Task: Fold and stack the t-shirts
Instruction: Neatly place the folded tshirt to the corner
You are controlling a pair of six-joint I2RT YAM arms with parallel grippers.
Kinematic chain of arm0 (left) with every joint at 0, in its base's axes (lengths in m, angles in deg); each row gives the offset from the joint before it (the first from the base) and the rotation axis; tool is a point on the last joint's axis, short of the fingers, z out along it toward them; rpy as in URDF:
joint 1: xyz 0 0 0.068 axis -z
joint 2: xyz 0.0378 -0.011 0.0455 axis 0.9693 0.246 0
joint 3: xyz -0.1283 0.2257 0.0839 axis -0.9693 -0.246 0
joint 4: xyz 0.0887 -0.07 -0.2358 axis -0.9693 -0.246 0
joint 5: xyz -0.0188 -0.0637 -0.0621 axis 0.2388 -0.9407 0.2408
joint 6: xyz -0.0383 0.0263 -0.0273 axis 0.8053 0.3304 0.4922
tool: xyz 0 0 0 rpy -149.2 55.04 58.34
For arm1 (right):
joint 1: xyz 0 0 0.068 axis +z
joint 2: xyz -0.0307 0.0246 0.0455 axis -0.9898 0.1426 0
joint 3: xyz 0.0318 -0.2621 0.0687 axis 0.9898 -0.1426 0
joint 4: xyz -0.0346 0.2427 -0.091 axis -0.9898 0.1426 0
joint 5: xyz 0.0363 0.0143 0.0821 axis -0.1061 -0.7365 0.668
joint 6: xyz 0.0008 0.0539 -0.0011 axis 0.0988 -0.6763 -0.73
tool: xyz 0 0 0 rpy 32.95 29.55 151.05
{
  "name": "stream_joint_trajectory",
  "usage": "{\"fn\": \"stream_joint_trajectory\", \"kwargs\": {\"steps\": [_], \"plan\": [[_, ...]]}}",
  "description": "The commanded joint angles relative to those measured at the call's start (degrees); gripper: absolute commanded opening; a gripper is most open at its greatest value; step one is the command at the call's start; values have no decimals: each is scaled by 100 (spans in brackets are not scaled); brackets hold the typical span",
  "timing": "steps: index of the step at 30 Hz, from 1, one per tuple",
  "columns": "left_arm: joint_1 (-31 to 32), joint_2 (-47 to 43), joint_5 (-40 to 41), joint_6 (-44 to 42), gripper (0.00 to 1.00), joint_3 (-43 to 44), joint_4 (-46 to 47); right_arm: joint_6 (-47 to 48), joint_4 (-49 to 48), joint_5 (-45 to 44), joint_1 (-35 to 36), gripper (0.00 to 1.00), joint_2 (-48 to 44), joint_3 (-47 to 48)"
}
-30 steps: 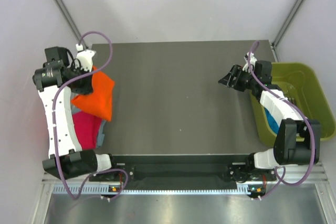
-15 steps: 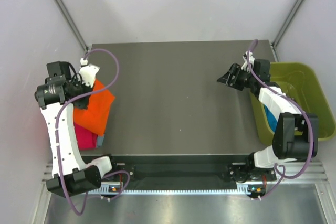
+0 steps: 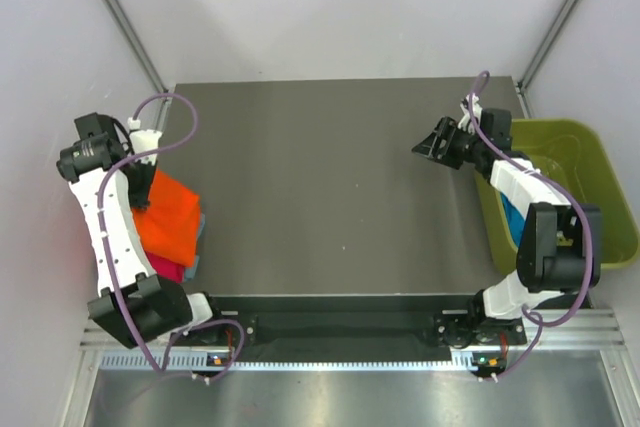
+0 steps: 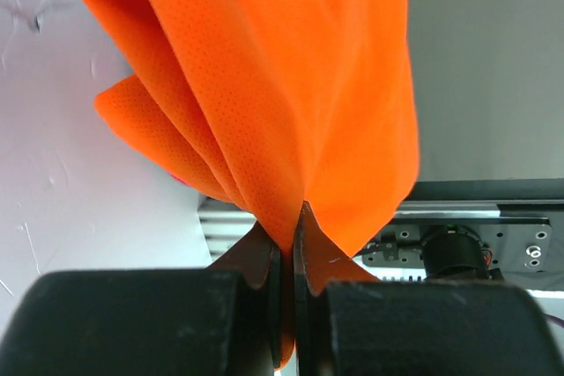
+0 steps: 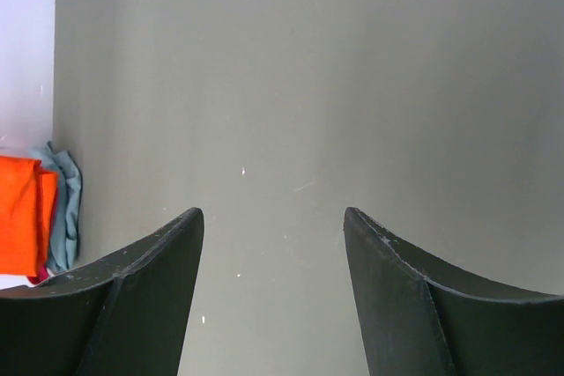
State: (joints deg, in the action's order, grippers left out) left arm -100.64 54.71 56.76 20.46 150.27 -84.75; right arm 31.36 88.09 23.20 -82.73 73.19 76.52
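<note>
My left gripper, with the orange cloth hanging from it, moves toward the white wall beside the stack next, then lowers onto the shirts beneath.
My left gripper (image 3: 143, 187) is shut on a fold of the bright orange t-shirt (image 3: 170, 224) at the table's left edge. In the left wrist view the orange cloth (image 4: 282, 85) hangs from the closed jaws (image 4: 291, 235). The orange shirt lies over a magenta-pink t-shirt (image 3: 168, 272) and a grey-blue t-shirt (image 3: 198, 247). A teal-blue t-shirt (image 3: 514, 230) lies in the bin. My right gripper (image 3: 427, 147) is open and empty over the table's right side. The right wrist view shows its jaws wide apart (image 5: 273, 217), with the orange (image 5: 18, 213) and grey-blue (image 5: 66, 209) shirts far off.
An olive-green plastic bin (image 3: 595, 172) stands beside the table's right edge. The dark grey table (image 3: 330, 187) lies between the two arms. White walls stand close on the left and right. The rail (image 4: 476, 248) at the near edge shows in the left wrist view.
My left gripper has carried the orange shirt left and toward the near edge, lowering it over the pink and grey-blue shirts. The right gripper has barely moved.
</note>
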Motion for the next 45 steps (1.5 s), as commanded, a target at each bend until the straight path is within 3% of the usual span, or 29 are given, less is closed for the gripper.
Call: {"fn": "stream_joint_trajectory", "kwargs": {"steps": [1,23,27,33,40,41,42,44,45], "plan": [[-131,103,441,117,0,179,-625,-82,-387,103,-65,65,50,238],[-561,1017,1410,188,0,-586,781,23,-308,41,-48,65,-46,211],[-561,1438,1559,179,0,-525,1203,76,-282,32,-57,65,-91,159],[-614,2247,1815,363,0,37,1055,93,-264,15,-57,65,-126,79],[-640,2424,1859,486,0,204,1064,129,-291,-3,-65,65,-56,141],[-632,2415,1832,486,6,222,1019,129,-282,-3,-65,65,-29,167],[-640,2372,1780,495,24,231,993,137,-282,-3,-65,65,-12,167],[-640,2249,1692,486,46,257,914,146,-273,-3,-74,65,-11,220],[-640,2065,1570,504,73,284,887,172,-273,6,-92,65,-3,229]]}}
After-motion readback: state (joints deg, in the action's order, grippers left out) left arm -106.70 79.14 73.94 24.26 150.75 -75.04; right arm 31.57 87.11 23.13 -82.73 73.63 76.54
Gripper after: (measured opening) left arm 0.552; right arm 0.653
